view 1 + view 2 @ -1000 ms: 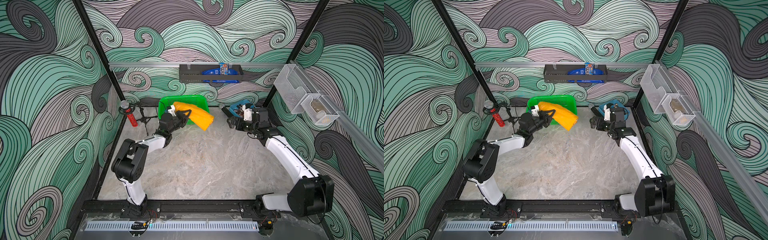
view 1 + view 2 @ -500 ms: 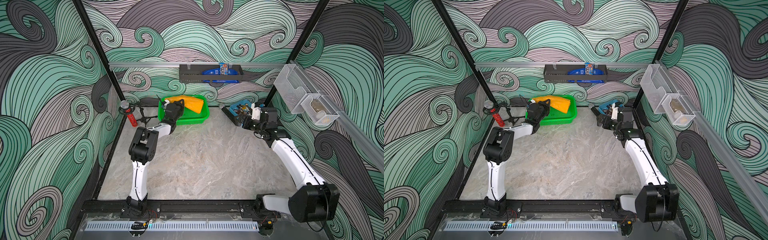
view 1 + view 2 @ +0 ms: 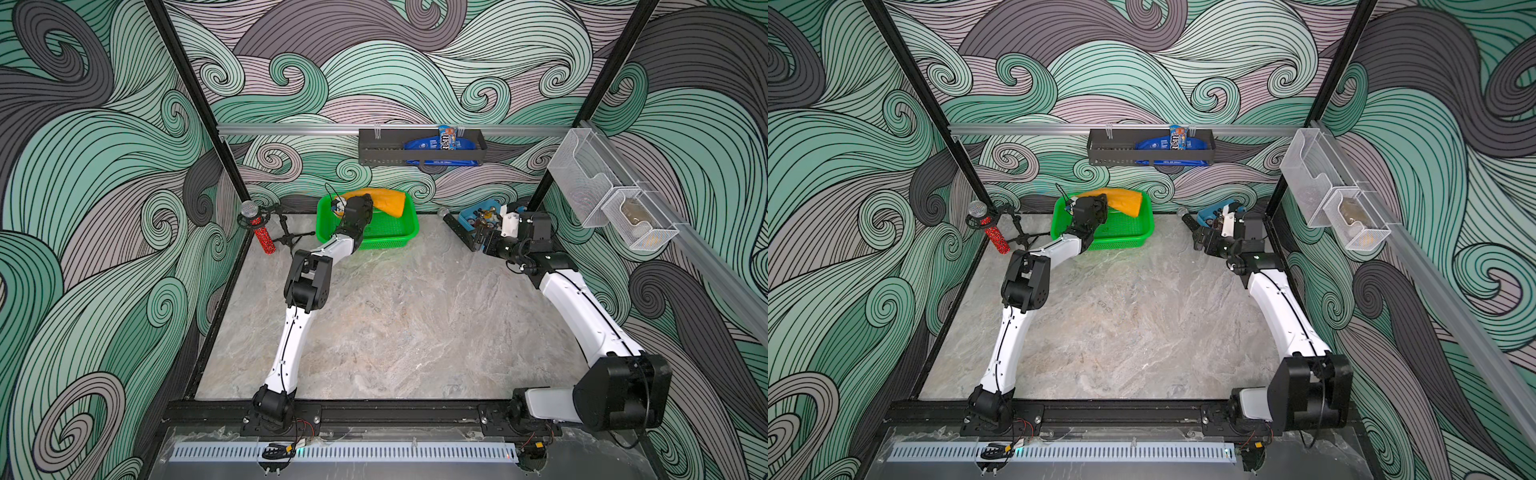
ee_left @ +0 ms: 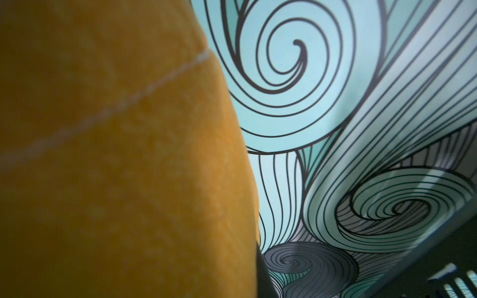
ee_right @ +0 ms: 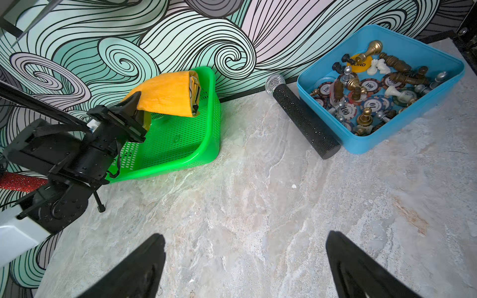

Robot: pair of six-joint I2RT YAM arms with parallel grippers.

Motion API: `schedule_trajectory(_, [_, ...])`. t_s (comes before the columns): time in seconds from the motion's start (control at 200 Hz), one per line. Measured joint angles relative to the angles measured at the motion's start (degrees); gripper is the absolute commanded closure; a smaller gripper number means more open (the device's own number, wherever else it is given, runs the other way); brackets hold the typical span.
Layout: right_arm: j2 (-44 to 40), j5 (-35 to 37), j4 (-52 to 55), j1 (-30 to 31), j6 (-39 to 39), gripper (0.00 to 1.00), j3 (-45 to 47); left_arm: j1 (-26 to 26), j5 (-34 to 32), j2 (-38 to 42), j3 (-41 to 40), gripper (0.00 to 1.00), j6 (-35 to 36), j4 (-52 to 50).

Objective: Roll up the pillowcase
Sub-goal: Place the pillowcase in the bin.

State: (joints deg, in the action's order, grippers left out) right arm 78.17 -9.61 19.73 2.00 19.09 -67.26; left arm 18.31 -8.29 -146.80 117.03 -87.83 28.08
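Observation:
My left gripper holds the rolled pillowcase and next needs to lower it onto the bottom of the green basket and let go of it there, since the basket's bottom lies open below the gripper.
The pillowcase [image 3: 386, 201] [image 3: 1123, 200] is a rolled mustard-yellow bundle held above the back of the green basket [image 3: 409, 232] [image 3: 1147, 232]. My left gripper [image 3: 368, 203] [image 5: 134, 103] is shut on one end of it. In the left wrist view the pillowcase [image 4: 116, 154] fills half the picture and hides the jaws. In the right wrist view the free end of the pillowcase [image 5: 167, 94] shows its rolled layers over the green basket [image 5: 211, 129]. My right gripper [image 3: 484, 243] [image 5: 245, 258] stands open over bare table, near the blue box, holding nothing.
A blue box [image 3: 469, 216] [image 5: 361, 147] of chess pieces and poker chips sits at the back right, with a black microphone [image 5: 302, 116] lying beside it. A red microphone on a stand [image 3: 262, 235] is at the back left. A black shelf [image 3: 422, 147] hangs on the back wall.
My left arm has stretched out towards the back, carrying the pillowcase roll further back over the green basket. The right gripper drew back towards the blue box.

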Motion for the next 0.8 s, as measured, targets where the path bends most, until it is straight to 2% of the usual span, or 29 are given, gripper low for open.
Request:
schedule_trajectory(0.28, [2.64,-1.01,0.02,-0.94,0.15,0.0,-0.68,0.26,-0.39,-3.48,0.44,1.0,-1.62,-4.55])
schedule_trajectory(0.505, [3.5,-1.53,0.07,-1.68,0.17,0.0,-1.64,0.26,-0.79,-4.63,4.26,0.97,-2.05,-9.62])
schedule_trajectory(0.69, [4.63,-1.97,0.07,-2.43,0.24,0.0,-3.17,0.26,-0.92,-6.95,8.24,0.9,-2.84,-14.34])
schedule_trajectory(0.8, [5.35,-2.54,0.02,-2.95,0.39,0.0,-3.76,0.26,-0.72,-8.15,11.26,0.81,-2.8,-16.83])
